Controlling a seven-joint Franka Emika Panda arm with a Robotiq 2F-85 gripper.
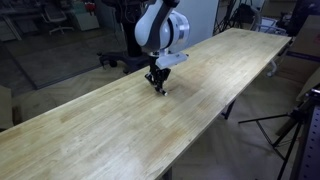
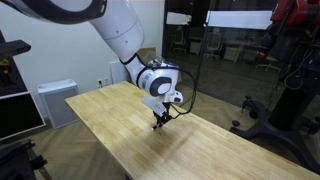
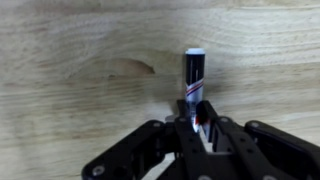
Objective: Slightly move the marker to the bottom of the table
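Observation:
My gripper moves across the table next, turning slightly, onto the bare wood on the tripod's side (image 1: pixel 180 111) to release the marker, because that part is clear of things.
The marker (image 3: pixel 194 78) is a thin black stick with a white tip and a red and white band. In the wrist view it lies on the light wooden table (image 3: pixel 70 70) and runs away from the camera. My gripper (image 3: pixel 194 118) is shut on its near end. In both exterior views the gripper (image 1: pixel 157 87) (image 2: pixel 157 123) is down at the table top (image 1: pixel 110 130) (image 2: pixel 120 125), near the middle of the long table, and the marker is a small black stick with its white tip sticking out between the fingers.
The table's long edges lie close on both sides (image 1: pixel 205 125). A tripod (image 1: pixel 296 125) stands on the floor beyond one edge. A white cabinet (image 2: pixel 55 100) stands by the wall past one table end. Dark equipment (image 2: pixel 290 70) stands across the room.

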